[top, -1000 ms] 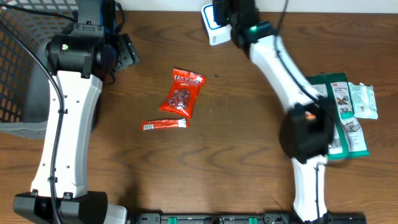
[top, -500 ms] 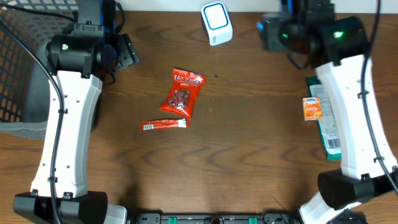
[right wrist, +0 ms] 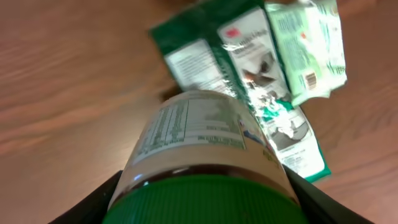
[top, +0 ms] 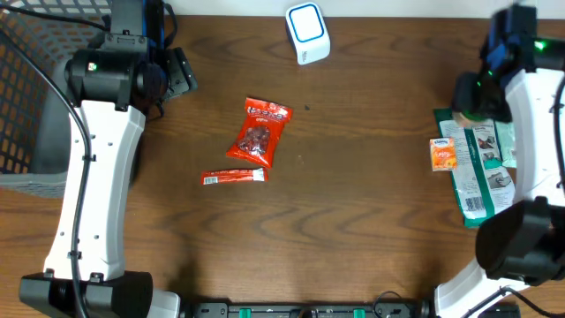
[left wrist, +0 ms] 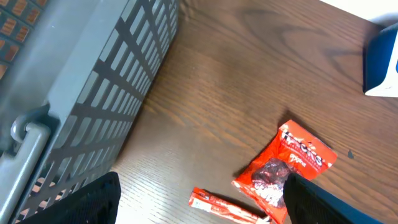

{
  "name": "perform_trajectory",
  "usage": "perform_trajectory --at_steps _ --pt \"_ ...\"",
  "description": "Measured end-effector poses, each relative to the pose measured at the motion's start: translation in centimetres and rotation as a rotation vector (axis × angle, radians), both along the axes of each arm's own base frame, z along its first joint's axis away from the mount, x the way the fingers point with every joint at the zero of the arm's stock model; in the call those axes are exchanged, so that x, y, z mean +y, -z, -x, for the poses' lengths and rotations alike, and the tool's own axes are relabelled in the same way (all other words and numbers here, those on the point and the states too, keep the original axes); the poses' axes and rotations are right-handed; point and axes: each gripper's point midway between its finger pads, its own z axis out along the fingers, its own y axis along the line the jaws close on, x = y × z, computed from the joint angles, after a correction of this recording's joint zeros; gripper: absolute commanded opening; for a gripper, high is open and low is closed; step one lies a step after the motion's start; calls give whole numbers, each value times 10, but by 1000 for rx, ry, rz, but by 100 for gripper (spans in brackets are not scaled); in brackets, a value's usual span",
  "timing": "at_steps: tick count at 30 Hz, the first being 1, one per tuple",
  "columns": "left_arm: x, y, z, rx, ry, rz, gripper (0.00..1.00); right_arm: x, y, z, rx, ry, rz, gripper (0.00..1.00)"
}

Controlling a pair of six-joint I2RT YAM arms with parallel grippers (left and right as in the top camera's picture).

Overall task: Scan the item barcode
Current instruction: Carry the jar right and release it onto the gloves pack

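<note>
The right gripper lowers the jar down and back onto the green packages [top: 474, 166] beside the orange packet next and releases it, since other packs lie gathered there.
My right gripper [right wrist: 205, 199] is shut on a jar [right wrist: 199, 143] with a green ribbed lid and a pale label of printed text; a black finger [right wrist: 93, 202] presses each side. From overhead this gripper [top: 472, 97] hangs at the right edge, above the green packages [top: 481, 172], and the arm hides most of the jar. The white and blue scanner [top: 307, 33] stands at the back centre, far from the jar; it also shows in the left wrist view [left wrist: 382, 59]. My left gripper [top: 181, 75] is open and empty at the upper left [left wrist: 199, 205].
A red snack bag [top: 259, 132] and a red stick packet [top: 233, 177] lie mid-table. An orange packet [top: 443, 154] lies beside the green packages, with a pale green pack [right wrist: 308, 43] next to them. A grey wire basket [top: 26, 97] stands at the left edge.
My right arm has swung from the scanner at the back centre over to the right side, above the green packages, still holding the jar. The left arm has not moved.
</note>
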Motion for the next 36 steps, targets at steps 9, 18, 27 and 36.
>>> perform_trajectory --at_steps 9,18,27,36 --pt "0 0 0 0 0 0 84 -45 71 32 73 151 -49 6" --pt "0 0 0 0 0 0 84 -58 109 46 76 198 -61 56" --pt "0 0 0 0 0 0 84 -56 115 49 86 196 -68 99" --pt "0 0 0 0 0 0 84 -38 54 22 5 164 -203 98"
